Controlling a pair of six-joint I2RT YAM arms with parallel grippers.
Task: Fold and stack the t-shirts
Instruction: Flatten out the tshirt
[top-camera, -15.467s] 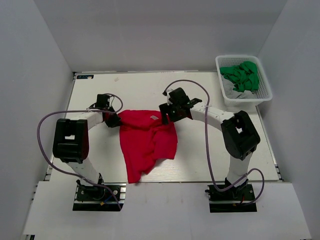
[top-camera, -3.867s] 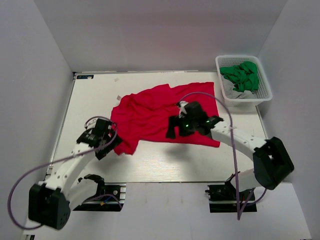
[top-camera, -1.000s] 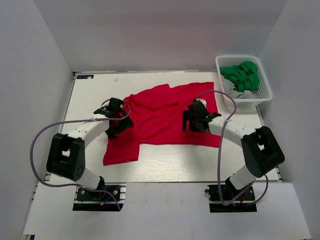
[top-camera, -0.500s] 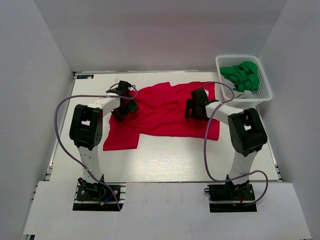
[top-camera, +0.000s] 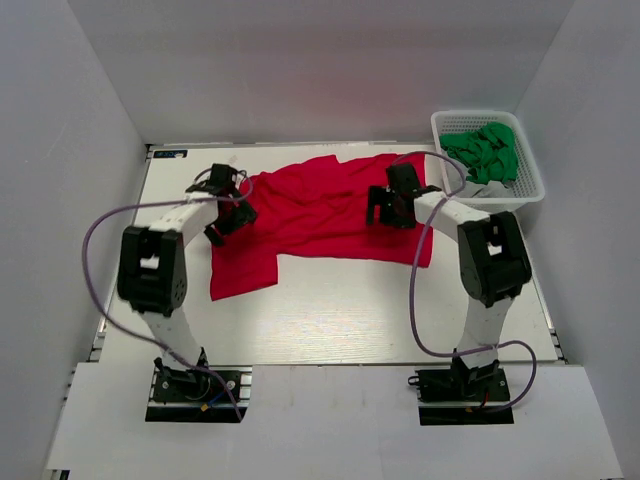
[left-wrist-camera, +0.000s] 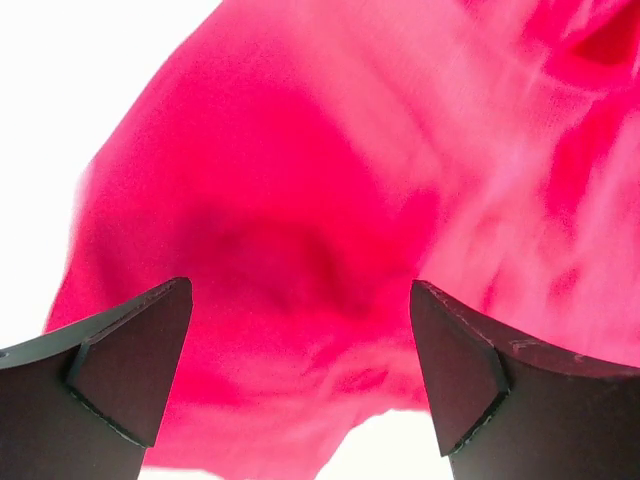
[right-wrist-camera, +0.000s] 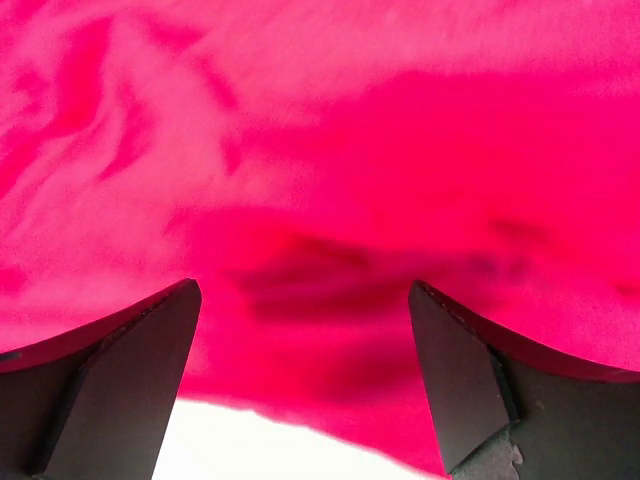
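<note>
My left gripper will move back and down onto the sleeve's nearest corner (top-camera: 215, 295) next, as it lies below and toward my base, with its edge clear of other cloth.
One red t-shirt (top-camera: 320, 215) lies spread and wrinkled across the far half of the white table (top-camera: 340, 320). My left gripper (top-camera: 228, 208) hovers over the shirt's left part, near a sleeve, jaws wide apart. In the left wrist view the left gripper (left-wrist-camera: 300, 370) is open, with red cloth (left-wrist-camera: 330, 200) below it and nothing between the fingers (left-wrist-camera: 130, 370). My right gripper (top-camera: 392, 206) is over the shirt's right part. Seen from the right wrist, the right gripper (right-wrist-camera: 300, 380) is open above red fabric (right-wrist-camera: 330, 150), close to a hem.
A white lattice basket (top-camera: 440, 135) stands at the far right corner, holding crumpled green cloth (top-camera: 485, 150). Grey walls close in the table on the left, back and right. Both arms' cables loop above the table's near half.
Both grippers have moved toward the far edge, the right one also further right. The shirt's cloth has shifted slightly away from the arms' bases. The left gripper has opened; the right one stays open.
</note>
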